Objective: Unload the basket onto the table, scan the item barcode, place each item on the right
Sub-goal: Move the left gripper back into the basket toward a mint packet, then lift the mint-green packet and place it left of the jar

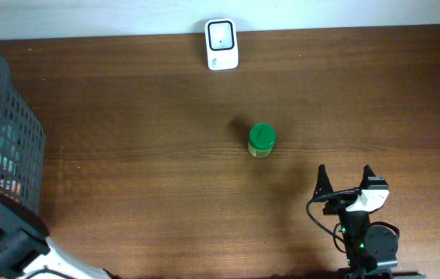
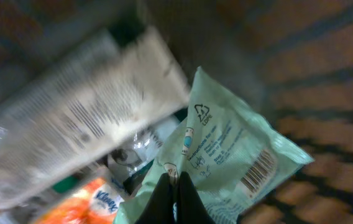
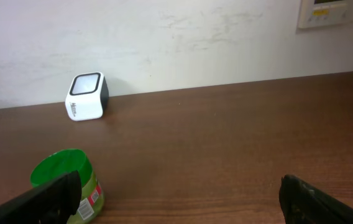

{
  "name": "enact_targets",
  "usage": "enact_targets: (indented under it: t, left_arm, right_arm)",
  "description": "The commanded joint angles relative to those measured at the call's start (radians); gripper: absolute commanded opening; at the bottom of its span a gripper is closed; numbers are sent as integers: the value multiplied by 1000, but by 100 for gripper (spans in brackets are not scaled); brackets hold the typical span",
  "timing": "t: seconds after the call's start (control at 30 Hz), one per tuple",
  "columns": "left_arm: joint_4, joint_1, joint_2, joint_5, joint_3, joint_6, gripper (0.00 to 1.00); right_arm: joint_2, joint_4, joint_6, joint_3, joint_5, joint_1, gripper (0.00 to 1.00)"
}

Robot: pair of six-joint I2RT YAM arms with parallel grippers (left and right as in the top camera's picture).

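The left gripper raises the mint-green packet (image 2: 226,149) from the basket next, then lowers it beside the jar (image 1: 262,140), where the table lies bare.
In the left wrist view my left gripper (image 2: 176,175) is inside the basket, shut on a fold of a mint-green packet (image 2: 226,149). The packet's barcode (image 2: 258,171) shows near its right edge. The white scanner (image 1: 221,44) stands at the table's far edge and appears in the right wrist view as the scanner (image 3: 87,97). A green-lidded jar (image 1: 262,140) stands mid-table. My right gripper (image 1: 345,177) hovers open near the front edge, right of the jar (image 3: 71,183), with nothing between its fingers.
The dark mesh basket (image 1: 7,139) sits at the table's left edge. It holds a white printed package (image 2: 83,118) and an orange Kleenex pack (image 2: 92,205) beside the packet. A pale wall rises behind the scanner.
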Motion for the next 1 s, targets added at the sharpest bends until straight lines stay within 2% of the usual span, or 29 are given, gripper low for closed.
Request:
enact_targets:
  t: [0.0,0.13,0.3,0.47,0.57,0.63,0.73,0.97]
  left_arm:
    - [-25,-3,-185,30,162,-5,0]
    - [-22,-18,-326,106,184,-5,0]
    - [-45,-150,-470,112,184,-5,0]
    - [-156,-374,-501,112,179,-5,0]
    - [-241,-559,-474,109,108,-5,0]
    - [-245,-662,-454,110,29,-6,0]
    - [-190,-785,-427,113,-99,-10,0]
    - [116,-1048,-325,143,-431,-35,0]
  right_arm:
    - [-6,-7,6,-5,2,5,98]
    - [-6,-7,6,-5,2,5,98]
    - [-6,-7,6,-5,2,5,98]
    - [-6,-7,6,-5,2,5,98]
    - [-6,-7,6,-5,2,5,98]
    - [-6,-7,6,-5,1,5,98]
    - [-6,-7,6,-5,2,5,98]
    - [-6,-7,6,-5,2,5,98]
